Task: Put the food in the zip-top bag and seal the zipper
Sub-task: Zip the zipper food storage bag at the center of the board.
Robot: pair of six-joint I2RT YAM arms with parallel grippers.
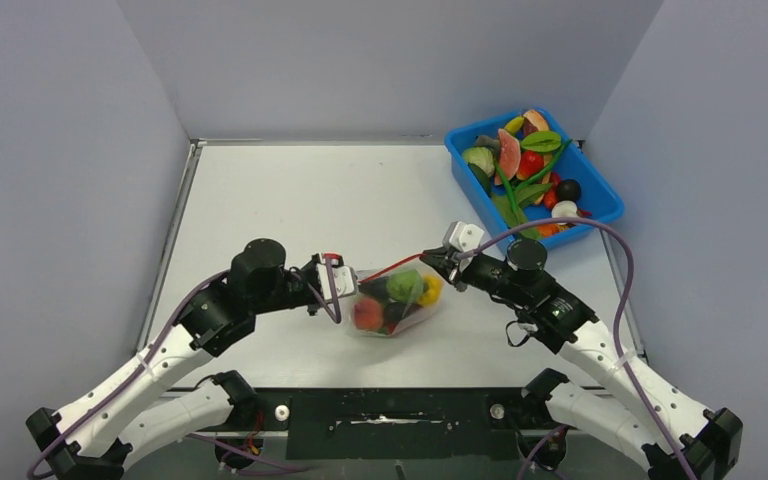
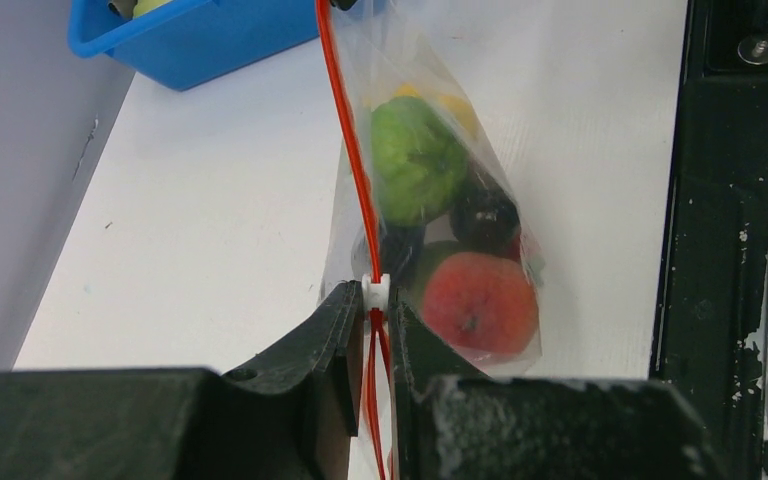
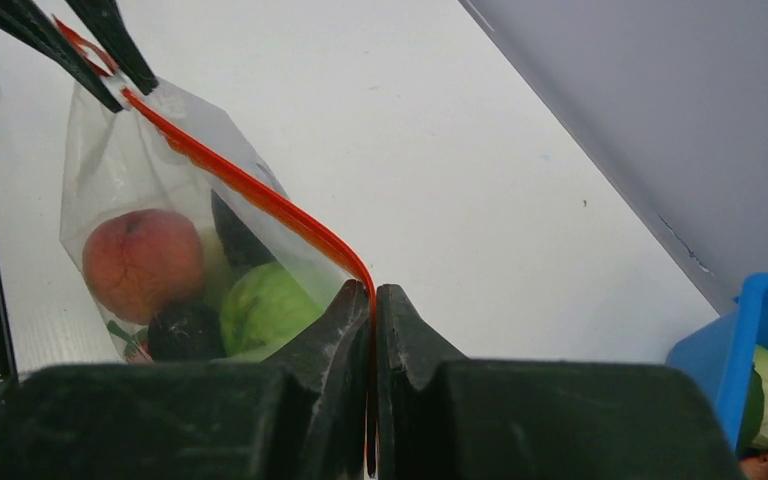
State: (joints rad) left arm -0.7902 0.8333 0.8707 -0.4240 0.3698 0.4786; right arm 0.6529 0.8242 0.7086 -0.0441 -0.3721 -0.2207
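Note:
My right gripper will move toward the blue tub next and release the zipper's end, since the tub is outward and to my gripper's right in the top view.
The clear zip-top bag (image 1: 396,302) hangs between both grippers above the table's middle. Inside lies food: a green round fruit (image 2: 416,160), an orange peach (image 2: 480,305), a dark piece (image 2: 484,215) and a yellow one (image 1: 430,289). The orange-red zipper (image 1: 392,267) runs taut along the bag's top edge. My left gripper (image 2: 377,302) is shut on the zipper at its white slider (image 2: 376,291), at the bag's left end. My right gripper (image 3: 373,297) is shut on the zipper's other end. In the right wrist view the zipper (image 3: 250,190) stretches away to the left gripper's fingers (image 3: 110,40).
A blue tub (image 1: 600,205) with several more toy fruits and vegetables stands at the back right, and shows again as the tub (image 2: 190,40) and the tub (image 3: 750,340). The black base plate (image 1: 400,410) lies along the near table edge. Grey walls close in three sides.

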